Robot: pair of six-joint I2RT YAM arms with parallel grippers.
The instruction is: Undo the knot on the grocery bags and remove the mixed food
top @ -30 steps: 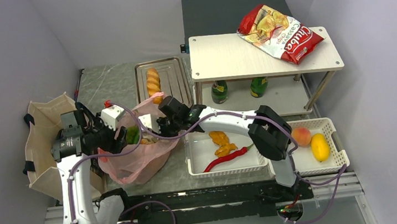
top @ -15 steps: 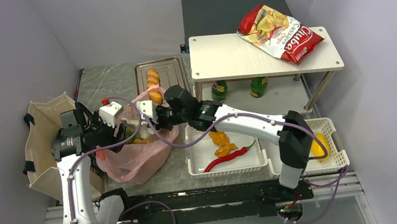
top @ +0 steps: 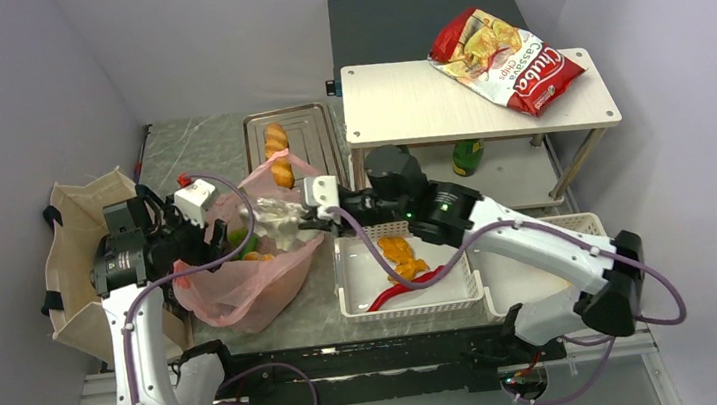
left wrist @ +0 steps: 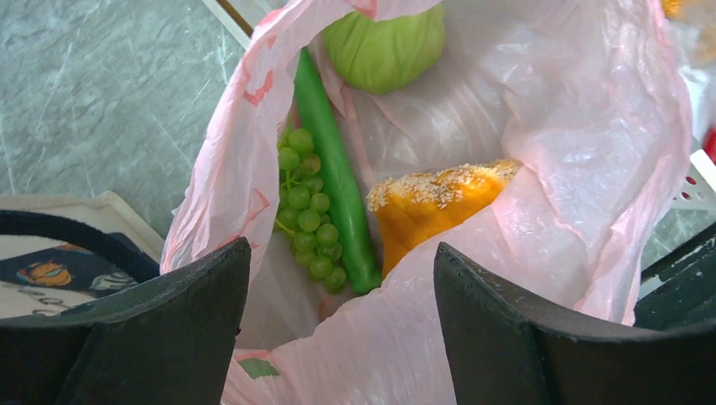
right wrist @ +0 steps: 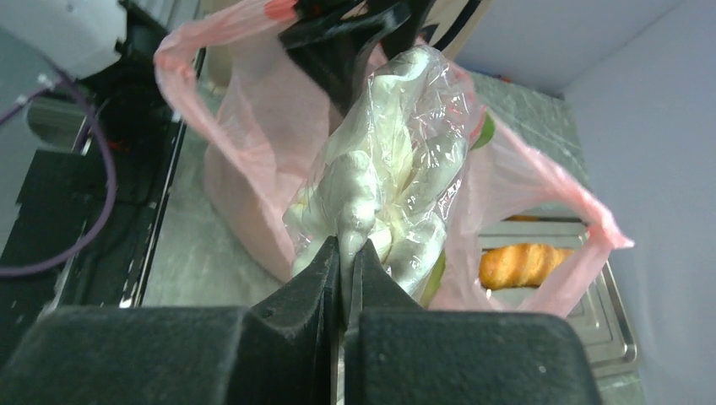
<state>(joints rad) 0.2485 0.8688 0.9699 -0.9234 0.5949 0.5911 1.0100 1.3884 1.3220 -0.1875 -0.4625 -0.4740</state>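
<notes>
The spot over the basket's bottom beside the orange ginger root is clear, so my right gripper should next go right in the top view and down there to release the garlic [right wrist: 380,194].
The pink plastic grocery bag [top: 244,295] stands open on the table, with the beige tote [top: 71,233] to its left. My left gripper [left wrist: 342,287] is open over the pink bag's [left wrist: 591,152] near rim, a fold of plastic lying loose between its fingers. Inside lie green grapes [left wrist: 308,215], a long green vegetable [left wrist: 333,177], a green chayote [left wrist: 384,46] and a seeded brown bun [left wrist: 431,207]. My right gripper [right wrist: 348,249] is shut on a clear packet of white mushrooms [right wrist: 380,194], held just above the bag's right rim [top: 276,216].
A metal tray [top: 306,127] with a baguette [top: 277,156] lies behind the bag. A white basket [top: 353,283] with a red chilli and an orange ginger root sits to the right, another basket [top: 594,228] beyond it. The white shelf [top: 425,105] carries a red chips bag [top: 506,61]; green bottles [top: 467,156] stand beneath.
My right arm has drawn back to the right and lifted the mushroom packet out of the pink bag. The left gripper has opened a little wider over the rim.
</notes>
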